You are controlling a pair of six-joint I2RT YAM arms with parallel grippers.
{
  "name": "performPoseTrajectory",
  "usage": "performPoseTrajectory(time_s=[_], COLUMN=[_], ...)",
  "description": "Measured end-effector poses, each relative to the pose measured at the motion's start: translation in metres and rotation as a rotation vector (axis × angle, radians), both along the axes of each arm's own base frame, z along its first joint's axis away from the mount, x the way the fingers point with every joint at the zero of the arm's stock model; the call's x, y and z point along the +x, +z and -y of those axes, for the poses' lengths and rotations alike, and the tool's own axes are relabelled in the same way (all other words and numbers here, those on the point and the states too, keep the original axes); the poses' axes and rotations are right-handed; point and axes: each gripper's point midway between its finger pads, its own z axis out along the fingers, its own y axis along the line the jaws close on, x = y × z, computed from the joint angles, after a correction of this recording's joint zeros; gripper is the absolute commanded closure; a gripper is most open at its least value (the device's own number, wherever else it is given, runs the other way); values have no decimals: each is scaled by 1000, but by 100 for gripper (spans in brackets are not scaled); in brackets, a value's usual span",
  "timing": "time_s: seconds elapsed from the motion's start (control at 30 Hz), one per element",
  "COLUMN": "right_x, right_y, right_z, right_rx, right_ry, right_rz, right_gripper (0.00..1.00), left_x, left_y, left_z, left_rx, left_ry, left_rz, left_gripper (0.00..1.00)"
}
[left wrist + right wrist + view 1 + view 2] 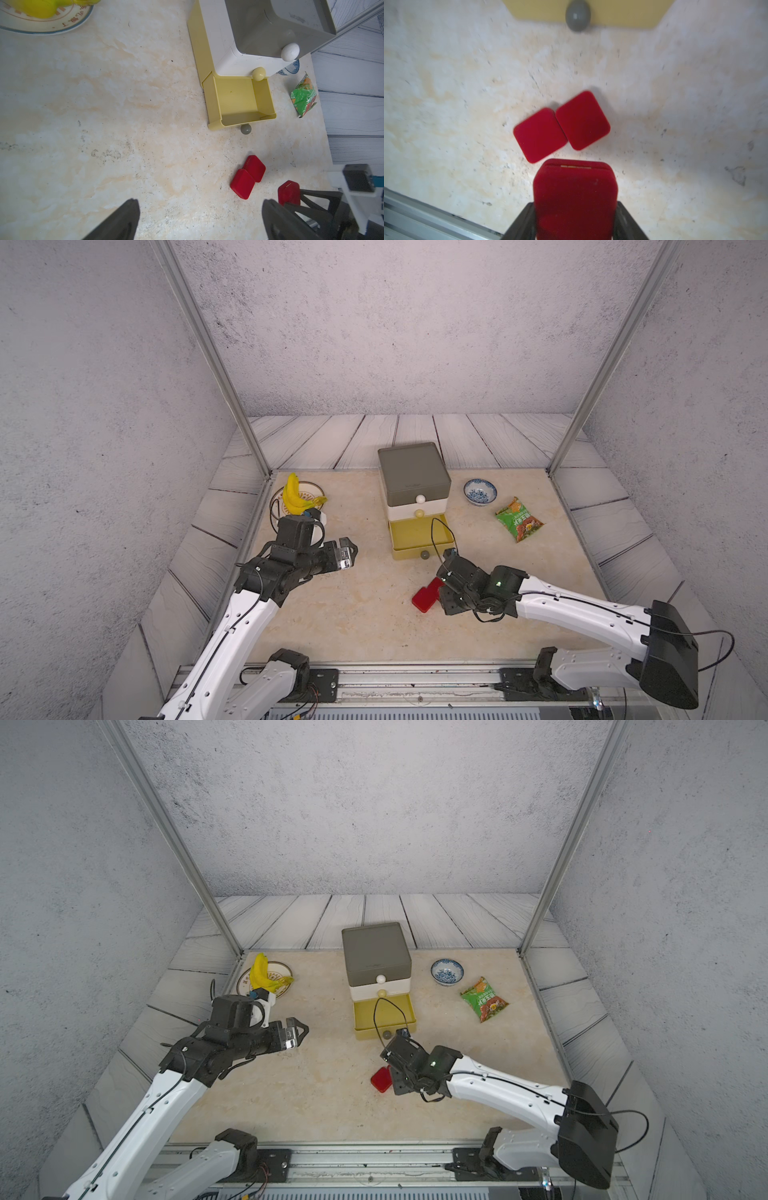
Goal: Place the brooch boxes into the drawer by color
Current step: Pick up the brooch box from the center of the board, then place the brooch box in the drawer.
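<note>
The yellow drawer is open and empty, so next my right gripper should move outward, then down into the side of the yellow bottom drawer (419,535) nearer the bananas and let go of the box.
My right gripper (575,209) is shut on a red brooch box (575,195), its hinge edge pointing away from the wrist. Two more red brooch boxes (539,135) (582,120) lie flat on the table just beyond it, touching along one side. In the left wrist view they are the pair (242,184) (254,168) beside the held box (288,192). In the top right view the right gripper (442,593) covers one of them, and one red box (381,1079) shows; in the top left view most of both shows. The drawer chest (413,472) has its yellow bottom drawer (419,535) pulled out and empty. My left gripper (349,553) hangs open to the left, holding nothing.
A plate (311,489) with bananas (293,495) sits at the back left, close behind my left wrist. A blue-and-white bowl (480,491) and a green snack packet (519,519) lie right of the chest. A metal rail (415,680) runs along the front edge.
</note>
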Motion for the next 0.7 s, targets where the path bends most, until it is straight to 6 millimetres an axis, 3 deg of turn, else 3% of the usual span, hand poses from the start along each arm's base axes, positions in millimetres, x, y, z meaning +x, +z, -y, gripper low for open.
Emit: performPoseTrajectory(time_s=[0.13,0.33,0.53,0.7], right_x=[27,88,136,157], right_y=[20,28,15,-10], right_z=[-14,-52,-89,-112], right_rx=[9,11,-4,-33], right_ry=[26,59,112,154], right_rz=[58,106,124,124], right_gripper=[58,59,60,61], left_x=[-2,-4,-5,-6], left_y=[2,2,3,2], left_z=[-1,-4,-5,-7], left_rx=[0,11,15,24], left_ry=[1,11,12,17], left_rz=[4,5,12,7], left_gripper=[2,2,2,2])
